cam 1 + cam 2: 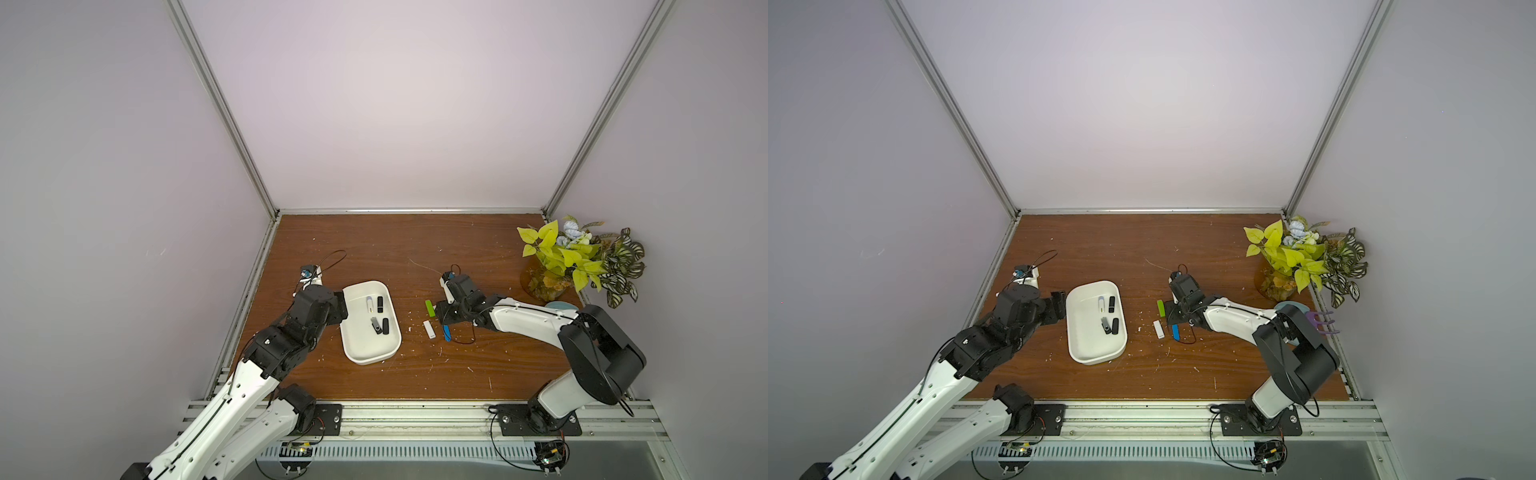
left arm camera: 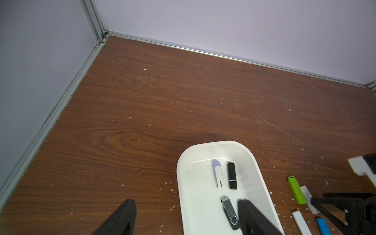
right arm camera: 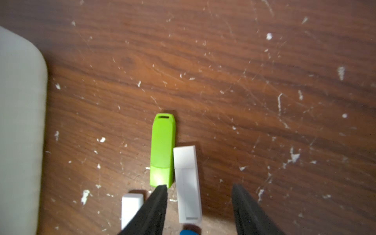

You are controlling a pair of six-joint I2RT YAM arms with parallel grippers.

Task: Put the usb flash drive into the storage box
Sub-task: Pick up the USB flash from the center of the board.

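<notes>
The longer white drive [image 3: 187,185] lies closer to my right gripper's box-side finger, so next I will edge toward the box, lower and close around the drive's middle.
The white storage box [image 1: 365,349] [image 1: 1092,345] lies left of the table's middle and holds several usb flash drives, among them a black swivel one [image 2: 228,211]. My left gripper [image 2: 186,215] [image 1: 342,309] is open and straddles the box's left wall, with one finger [image 2: 250,217] over the inside. To the right of the box, a green drive [image 3: 162,150] [image 1: 430,309], two white drives [image 3: 187,183] [image 3: 131,207] and a blue drive [image 1: 446,332] lie on the wood. My right gripper [image 3: 200,195] [image 1: 439,319] is open low over them, with the longer white drive between its fingers.
A potted plant [image 1: 577,257] fills the back right corner. A purple object [image 1: 1320,322] sits by the right wall behind the right arm. Aluminium rails run along the walls on the left, the back and the right. White crumbs are scattered over the wood.
</notes>
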